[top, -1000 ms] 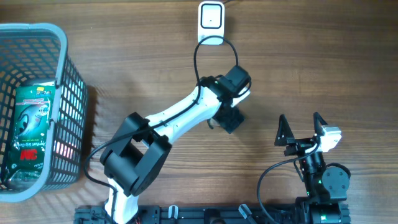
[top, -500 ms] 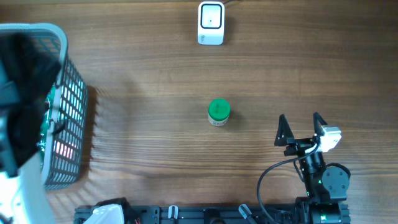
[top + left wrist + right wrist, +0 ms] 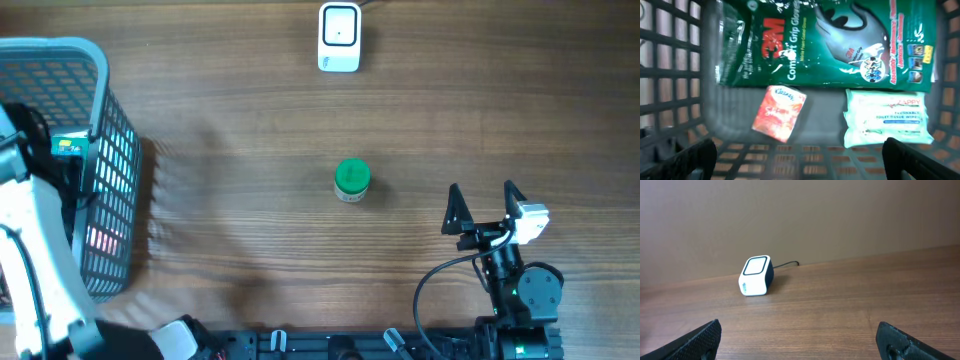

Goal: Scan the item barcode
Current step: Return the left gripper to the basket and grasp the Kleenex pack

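Observation:
My left gripper will move down to the red tissue packet (image 3: 779, 113) in the grey basket.
A small jar with a green lid (image 3: 351, 180) stands alone in the middle of the table. The white barcode scanner (image 3: 339, 38) sits at the far edge, and the right wrist view shows the scanner (image 3: 756, 275) ahead to the left. My left arm (image 3: 30, 240) reaches over the grey basket (image 3: 60, 45). My left gripper (image 3: 800, 157) hangs open above the basket floor, holding nothing. Below it lie a green 3M glove packet (image 3: 825, 42), a red tissue packet (image 3: 779, 112) and a white wet-wipes packet (image 3: 887, 117). My right gripper (image 3: 485, 208) rests open and empty at the near right.
The basket's lattice walls (image 3: 670, 75) rise on both sides of my left gripper. A black cable (image 3: 786, 264) runs from the scanner towards the far edge. Bare wood lies between the jar and the scanner.
My left arm has swung from the middle of the table to the basket at the left, uncovering the green-lidded jar there. The right arm has not moved.

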Tool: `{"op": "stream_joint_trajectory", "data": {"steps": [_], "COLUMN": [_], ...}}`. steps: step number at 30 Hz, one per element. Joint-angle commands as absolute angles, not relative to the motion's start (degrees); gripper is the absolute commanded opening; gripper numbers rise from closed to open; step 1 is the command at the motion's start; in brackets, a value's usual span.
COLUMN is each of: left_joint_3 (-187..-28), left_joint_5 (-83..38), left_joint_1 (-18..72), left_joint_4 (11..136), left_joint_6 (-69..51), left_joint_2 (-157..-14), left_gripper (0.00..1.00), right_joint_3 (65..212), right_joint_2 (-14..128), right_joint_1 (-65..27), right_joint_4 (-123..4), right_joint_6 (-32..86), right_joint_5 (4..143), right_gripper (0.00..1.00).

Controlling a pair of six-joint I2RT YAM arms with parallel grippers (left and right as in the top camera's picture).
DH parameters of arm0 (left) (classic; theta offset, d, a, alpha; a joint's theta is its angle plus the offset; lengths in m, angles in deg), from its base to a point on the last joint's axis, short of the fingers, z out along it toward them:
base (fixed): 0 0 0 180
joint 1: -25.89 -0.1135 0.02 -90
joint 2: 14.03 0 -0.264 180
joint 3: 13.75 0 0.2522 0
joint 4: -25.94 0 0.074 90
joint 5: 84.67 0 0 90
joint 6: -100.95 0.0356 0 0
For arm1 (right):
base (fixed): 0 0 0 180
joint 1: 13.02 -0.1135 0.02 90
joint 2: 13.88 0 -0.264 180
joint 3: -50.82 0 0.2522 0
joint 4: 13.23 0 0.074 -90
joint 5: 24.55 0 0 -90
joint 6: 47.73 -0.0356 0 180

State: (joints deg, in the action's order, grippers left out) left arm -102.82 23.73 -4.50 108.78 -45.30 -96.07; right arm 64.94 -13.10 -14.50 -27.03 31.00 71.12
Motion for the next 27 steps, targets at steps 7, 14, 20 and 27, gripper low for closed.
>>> {"op": "stream_joint_trajectory", "data": {"steps": [7,14,20,27], "left_joint_3": [-101.73,-101.6,-98.36,-91.11], "left_joint_5": [22.02,20.73,19.64,18.63], "left_joint_1": [-4.76,-4.76,-4.76,-4.76], "left_joint_4": [106.2,106.4,103.01,97.81], "left_joint_6": [-38.66,-36.95,-35.9,-35.9], "left_joint_2": [-113.2,-118.03,-118.41,-118.41], "left_gripper": [0.96,0.87,0.89,0.87], "right_joint_3": [64.88,64.88,64.88,64.88], "right_joint_2": [-13.45,-13.45,-13.45,-13.45], "right_joint_1": [-14.67,-14.67,-14.67,-14.67], "right_joint_4": [-26.83,-26.83,-26.83,-26.83], "right_joint_6": [31.64,31.64,31.64,31.64], "right_joint_5": [70.53,70.53,70.53,70.53], "right_gripper": [1.0,1.0,1.0,1.0]}}
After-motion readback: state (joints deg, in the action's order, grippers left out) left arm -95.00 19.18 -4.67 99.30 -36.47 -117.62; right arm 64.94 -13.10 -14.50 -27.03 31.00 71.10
